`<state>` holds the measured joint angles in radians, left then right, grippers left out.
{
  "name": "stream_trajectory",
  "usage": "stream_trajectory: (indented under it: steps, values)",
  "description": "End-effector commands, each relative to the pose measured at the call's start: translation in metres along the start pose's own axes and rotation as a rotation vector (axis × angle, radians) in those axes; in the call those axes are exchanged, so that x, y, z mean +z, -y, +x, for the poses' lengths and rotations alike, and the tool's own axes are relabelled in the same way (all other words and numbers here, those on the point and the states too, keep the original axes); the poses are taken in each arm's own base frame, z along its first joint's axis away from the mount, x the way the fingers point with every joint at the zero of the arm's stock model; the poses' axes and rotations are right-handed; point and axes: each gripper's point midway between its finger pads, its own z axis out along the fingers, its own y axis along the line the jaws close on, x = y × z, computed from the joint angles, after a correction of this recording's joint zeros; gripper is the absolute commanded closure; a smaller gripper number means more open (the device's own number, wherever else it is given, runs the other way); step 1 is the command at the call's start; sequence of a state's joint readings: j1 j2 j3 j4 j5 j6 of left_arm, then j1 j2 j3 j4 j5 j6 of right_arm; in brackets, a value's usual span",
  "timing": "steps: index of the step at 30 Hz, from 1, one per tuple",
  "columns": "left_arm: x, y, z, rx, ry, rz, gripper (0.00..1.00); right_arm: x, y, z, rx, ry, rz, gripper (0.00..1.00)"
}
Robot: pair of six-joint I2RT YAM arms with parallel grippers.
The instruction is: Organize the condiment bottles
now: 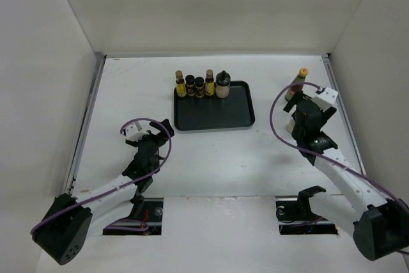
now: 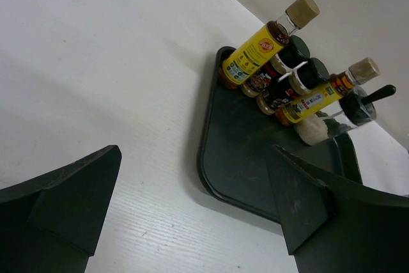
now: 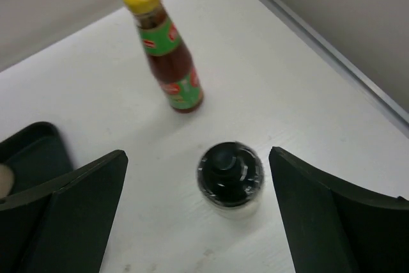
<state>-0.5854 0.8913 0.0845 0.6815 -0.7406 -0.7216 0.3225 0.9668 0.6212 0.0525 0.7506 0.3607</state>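
Observation:
My right gripper moves down over the squat bottle's black cap (image 3: pixel 230 174) next and closes its fingers on it, since this bottle stands off the tray.
Several condiment bottles stand in a row along the back edge of the black tray (image 1: pixel 217 114). Among them are slim brown ones with yellow labels (image 1: pixel 180 85) and a squat whitish one with a black cap (image 1: pixel 222 85). At the right, off the tray, stands the red bottle (image 3: pixel 169 52) with green neck and yellow cap. In front of it stands a second squat black-capped bottle (image 3: pixel 230 177). My right gripper (image 3: pixel 197 161) is open above that bottle, one finger on each side, neither touching. My left gripper (image 2: pixel 195 202) is open and empty near the tray's front left corner.
White walls enclose the table on the left, back and right. A metal strip (image 3: pixel 332 55) runs along the right edge, close to the red bottle. The tray's right corner (image 3: pixel 35 148) lies just left of my right gripper.

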Motion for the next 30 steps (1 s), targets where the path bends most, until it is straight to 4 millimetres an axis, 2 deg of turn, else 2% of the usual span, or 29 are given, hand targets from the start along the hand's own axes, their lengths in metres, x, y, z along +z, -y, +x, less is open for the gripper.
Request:
stream_trajectory:
  steps: [1, 5, 9, 12, 15, 17, 20, 22, 25, 28, 30]
  values:
    - [-0.001, 0.013, -0.006, -0.049, 0.018, 0.044, 0.0, 0.003, 0.023, 0.02, -0.002, -0.052, 0.08, 0.0]
    - [-0.001, 0.014, -0.007, -0.052, 0.02, 0.046, 0.0, 0.025, 0.015, 0.033, 0.013, -0.105, 0.045, 0.01]
    - [-0.001, 0.014, -0.009, -0.054, 0.023, 0.046, 0.0, 0.043, 0.018, 0.041, 0.033, -0.136, 0.046, 0.04]
    - [-0.002, 0.013, -0.01, -0.059, 0.028, 0.049, 0.0, 0.047, 0.021, 0.051, 0.038, -0.162, 0.054, 0.06]
    - [0.0, 0.011, -0.008, -0.05, 0.022, 0.04, 0.0, 0.051, 0.02, 0.059, 0.032, -0.18, 0.057, 0.17]
    - [-0.001, 0.015, -0.008, -0.057, 0.019, 0.053, 0.0, 0.053, 0.016, 0.056, 0.041, -0.166, 0.05, 0.31]
    - [0.0, 0.013, -0.006, -0.048, 0.015, 0.043, 0.0, 0.055, 0.013, 0.053, 0.047, -0.161, 0.045, 0.43]
    - [0.001, 0.012, -0.004, -0.044, 0.007, 0.041, 0.0, 0.056, 0.012, 0.047, 0.052, -0.147, 0.048, 0.47]
    - [0.0, 0.014, -0.007, -0.053, 0.014, 0.049, 0.0, 0.047, 0.0, 0.023, 0.07, -0.086, 0.016, 0.49]
    - [0.002, 0.011, -0.002, -0.038, 0.003, 0.035, 0.0, 0.033, -0.034, -0.009, 0.089, -0.027, -0.079, 0.48]
    - [0.003, 0.013, -0.001, -0.04, 0.0, 0.041, 0.0, 0.029, -0.066, -0.02, 0.092, -0.023, -0.159, 0.47]
